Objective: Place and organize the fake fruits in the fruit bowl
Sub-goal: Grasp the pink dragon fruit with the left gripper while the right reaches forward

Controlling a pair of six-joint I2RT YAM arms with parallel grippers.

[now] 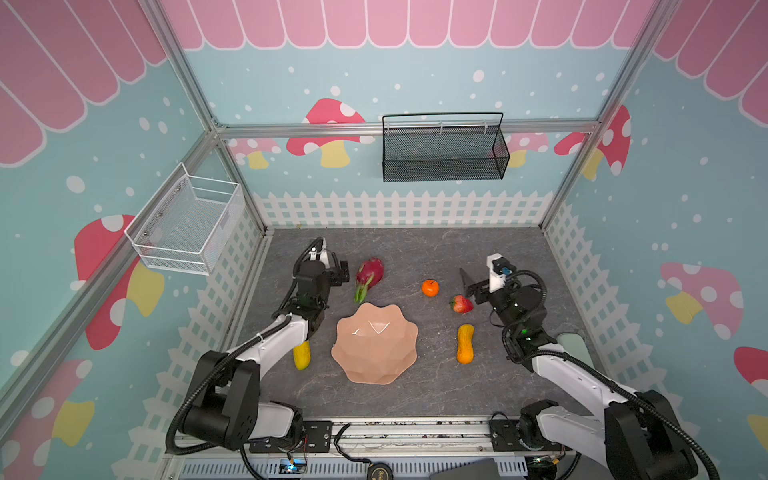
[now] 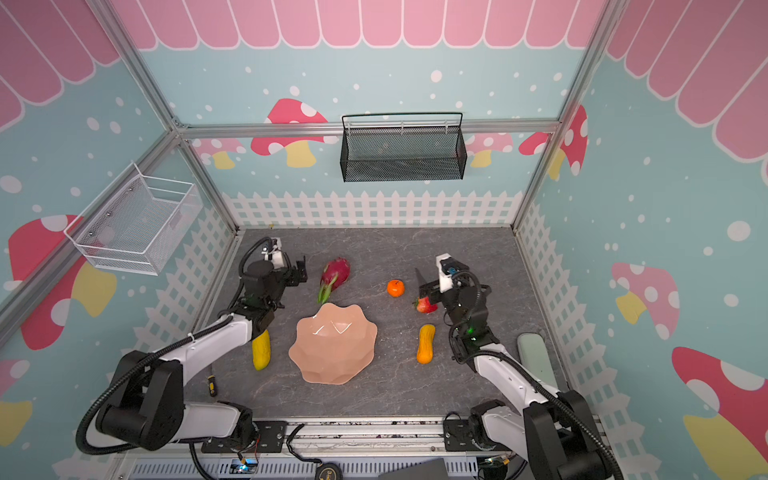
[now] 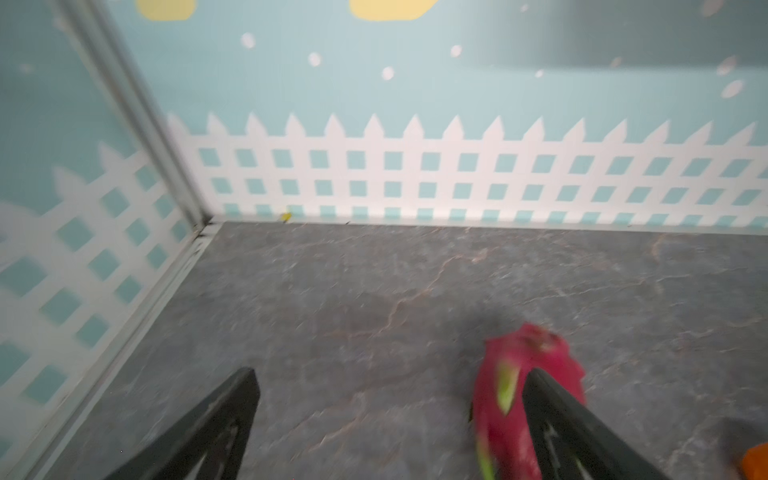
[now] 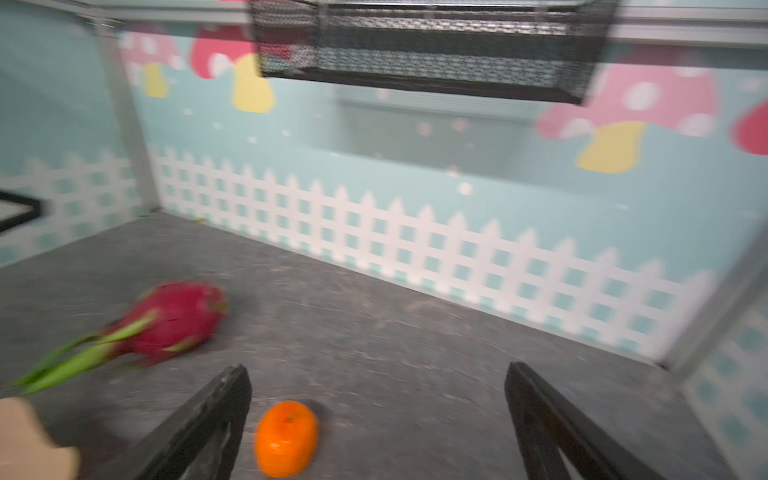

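One fingertip of my left gripper is now in front of the dragon fruit, so I should swing that gripper across to the dragon fruit's thick body (image 1: 370,270) (image 3: 509,392) next, tip it down and lower it around the fruit.
The salmon-pink fruit bowl (image 1: 374,347) (image 2: 334,347) sits empty mid-table. Behind it lie the magenta dragon fruit (image 1: 369,272) (image 3: 507,399) (image 4: 174,322), the round orange (image 1: 430,287) (image 4: 286,438) and the red strawberry (image 1: 461,304). The orange-yellow gourd (image 1: 465,343) lies right of the bowl. The yellow oblong (image 1: 302,355) lies left of it, partly under the left arm. My left gripper (image 1: 343,272) (image 3: 390,374) is open just left of the dragon fruit, one finger in front of it. My right gripper (image 1: 467,286) (image 4: 378,370) is open above the strawberry; the orange lies close to one finger.
A black mesh basket (image 1: 444,151) hangs on the back wall and a white wire basket (image 1: 187,220) on the left wall. A pale green object (image 1: 575,345) lies by the right wall, a small screwdriver (image 2: 212,384) near the front left.
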